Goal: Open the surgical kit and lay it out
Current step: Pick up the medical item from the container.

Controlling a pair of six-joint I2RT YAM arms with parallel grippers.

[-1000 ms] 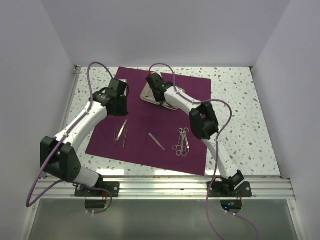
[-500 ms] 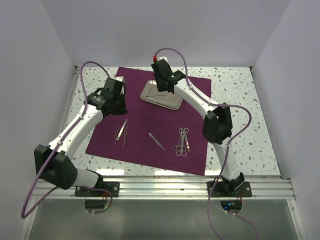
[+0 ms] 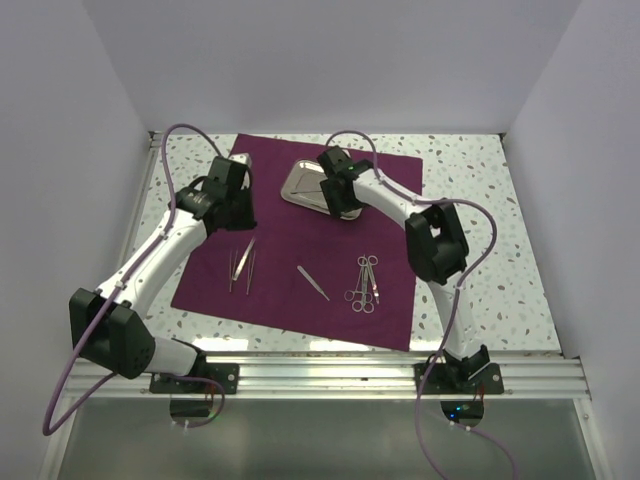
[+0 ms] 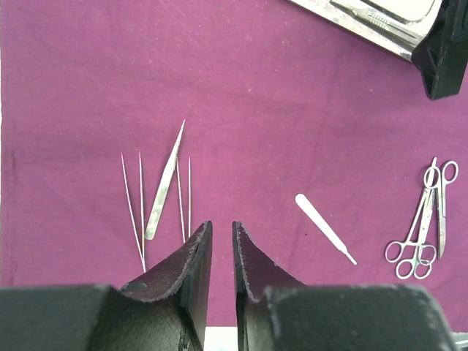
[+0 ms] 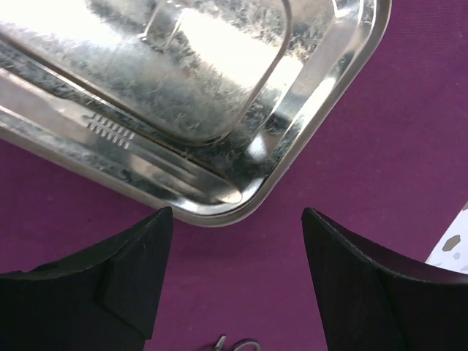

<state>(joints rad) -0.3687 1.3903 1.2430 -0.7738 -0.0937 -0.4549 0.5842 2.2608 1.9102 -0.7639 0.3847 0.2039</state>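
Note:
My right gripper must go outward and left in the top view, onto the ribbed handle's corner end just beyond its open fingers.
The surgical kit lies opened: the maroon cloth [image 3: 290, 235] is spread flat on the table. The steel tray [image 3: 305, 182] sits on the cloth's far part. Tweezers [image 3: 243, 262], a slim flat tool [image 3: 313, 283] and scissors [image 3: 364, 285] lie in a row on its near half. My right gripper [image 3: 342, 200] hovers at the tray's near right corner [image 5: 241, 197], open wide with nothing between its fingers. My left gripper [image 3: 235, 208] hangs over the cloth's left part above the tweezers [image 4: 164, 190], its jaws a narrow gap apart and empty.
The speckled tabletop [image 3: 480, 210] shows round the cloth, and white walls close in the back and both sides. The right gripper's black finger [image 4: 446, 51] stands by the tray [image 4: 380, 22] in the left wrist view. The scissors' tip [image 5: 232, 344] peeks in below the right jaws.
My right gripper has opened wide and moved from over the tray to its near right corner. The left arm shifted slightly left, then held still.

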